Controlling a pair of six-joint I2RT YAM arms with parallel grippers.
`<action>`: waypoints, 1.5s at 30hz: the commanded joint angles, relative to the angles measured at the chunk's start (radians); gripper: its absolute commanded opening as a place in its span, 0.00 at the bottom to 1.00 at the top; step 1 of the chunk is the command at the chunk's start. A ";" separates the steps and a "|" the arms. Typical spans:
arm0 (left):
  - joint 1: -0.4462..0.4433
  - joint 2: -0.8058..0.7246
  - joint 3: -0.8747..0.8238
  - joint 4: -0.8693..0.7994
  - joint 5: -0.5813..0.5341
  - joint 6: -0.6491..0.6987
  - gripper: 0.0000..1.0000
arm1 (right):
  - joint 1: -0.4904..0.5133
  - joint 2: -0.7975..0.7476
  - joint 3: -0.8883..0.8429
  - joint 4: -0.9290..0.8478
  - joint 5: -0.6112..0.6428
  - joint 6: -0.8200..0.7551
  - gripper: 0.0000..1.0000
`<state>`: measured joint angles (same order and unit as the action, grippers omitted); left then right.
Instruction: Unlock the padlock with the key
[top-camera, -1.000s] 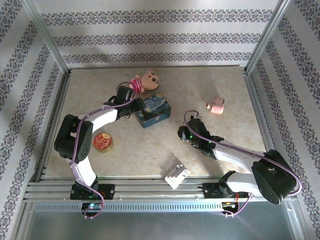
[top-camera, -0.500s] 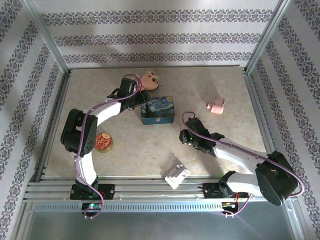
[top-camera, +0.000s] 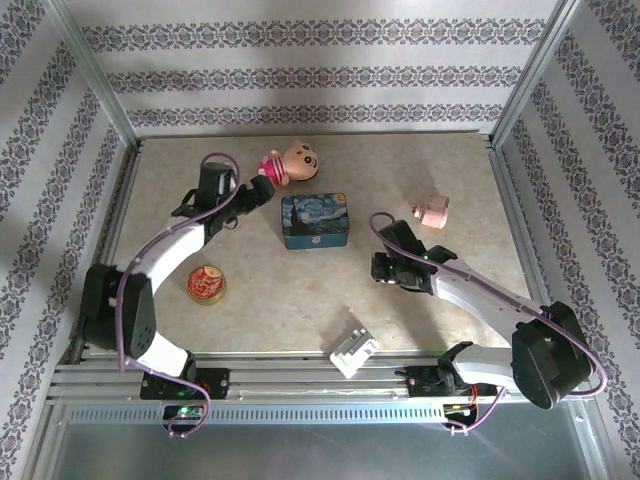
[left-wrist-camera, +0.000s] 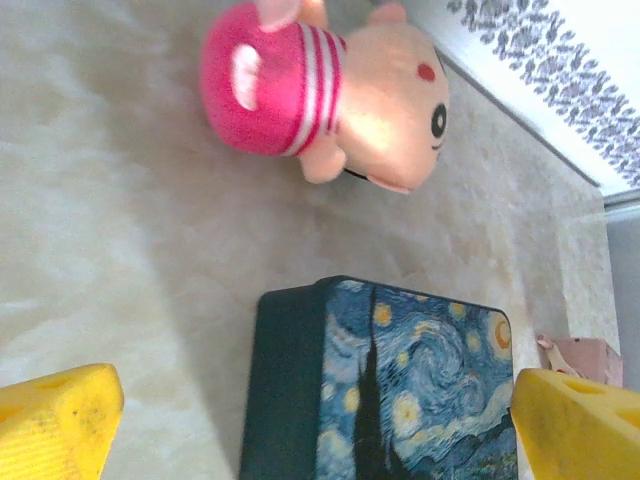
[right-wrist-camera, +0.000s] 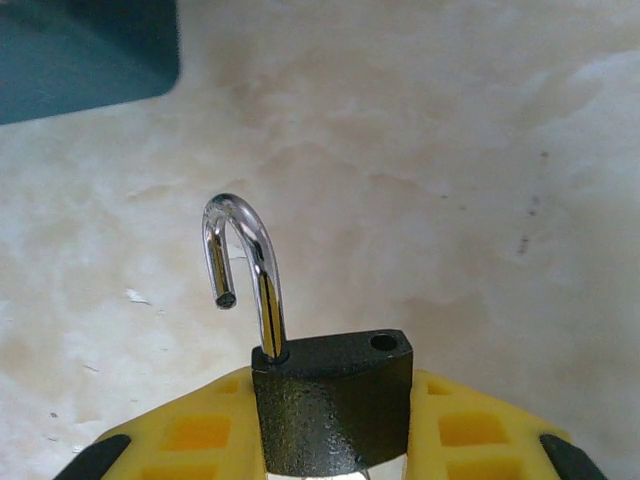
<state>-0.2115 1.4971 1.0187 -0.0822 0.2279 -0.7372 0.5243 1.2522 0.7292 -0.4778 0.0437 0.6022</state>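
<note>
The padlock's silvery shackle is already open, so next my right gripper will set the padlock down on the bare tabletop (top-camera: 376, 281) beside the blue tin and let go.
The padlock (right-wrist-camera: 330, 400), with a dark body and a silvery shackle (right-wrist-camera: 245, 270) swung open, stands upright between the yellow pads of my right gripper (right-wrist-camera: 335, 425), which is shut on its body. From above, that gripper (top-camera: 385, 268) hovers right of the table's middle. My left gripper (top-camera: 262, 190) is at the back left, left of the plush toy and the blue tin. It is open, with its yellow fingertips (left-wrist-camera: 55, 420) far apart and nothing between them. The key is out of view.
The blue painted tin (top-camera: 315, 221) lies mid-table, with its lid (left-wrist-camera: 420, 380) below my left wrist. A pink plush toy (top-camera: 290, 160) lies behind it. A pink toy piece (top-camera: 432, 211) is at the right, a white block (top-camera: 354, 350) at the front edge, a round red tin (top-camera: 205, 285) at the left.
My left gripper has opened wide and drawn back to the left, away from the blue tin, which has turned square. My right gripper has shifted slightly right, still holding the padlock.
</note>
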 joint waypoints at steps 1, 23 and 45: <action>0.031 -0.114 -0.076 -0.061 -0.068 0.037 0.99 | -0.029 0.024 0.036 -0.086 -0.007 -0.064 0.00; 0.083 -0.760 -0.416 -0.350 -0.463 0.163 0.99 | -0.011 0.461 0.255 -0.084 -0.028 -0.156 0.07; 0.092 -0.907 -0.530 -0.195 -0.679 0.252 0.99 | -0.025 0.092 0.210 -0.147 0.048 -0.123 0.73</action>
<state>-0.1352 0.6113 0.5152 -0.3645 -0.4011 -0.5255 0.5251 1.4242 0.9752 -0.5949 0.0509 0.4721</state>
